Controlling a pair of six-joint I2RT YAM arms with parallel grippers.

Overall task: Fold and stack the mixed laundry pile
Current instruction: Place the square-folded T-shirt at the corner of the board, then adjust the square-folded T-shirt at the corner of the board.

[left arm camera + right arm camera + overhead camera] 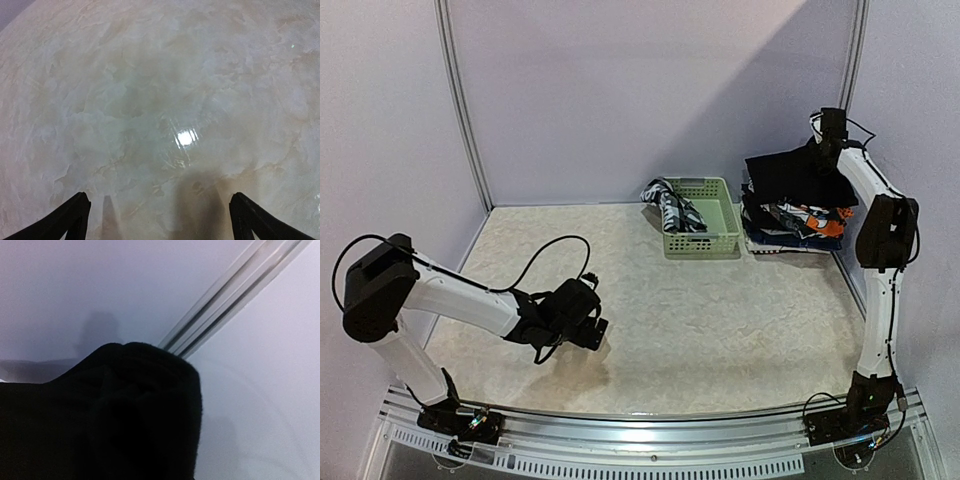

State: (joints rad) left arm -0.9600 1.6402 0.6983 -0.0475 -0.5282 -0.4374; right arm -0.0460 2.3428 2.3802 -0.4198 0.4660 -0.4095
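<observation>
The black cloth's edge is raised over the stack, so my right gripper will lower it toward the stack's far side [814, 164] next, then open.
The laundry pile stands as a stack of folded pieces [788, 228] at the back right corner, orange, blue and white prints showing at its side. A large black cloth [790, 175] lies on top of it. My right gripper [823, 155] reaches down onto that cloth's right edge and is shut on it. In the right wrist view the bunched black cloth [125, 415] covers the fingers completely. A black-and-white checked shirt [672, 207] hangs over the left rim of the basket. My left gripper [160, 200] hovers low over the bare table at the front left, open and holding nothing.
A pale green slotted basket [712, 238] sits at the back centre, just left of the stack. The marbled tabletop [720, 320] stretches between the arms. The enclosure's walls and a metal post [235, 295] stand close behind the right gripper.
</observation>
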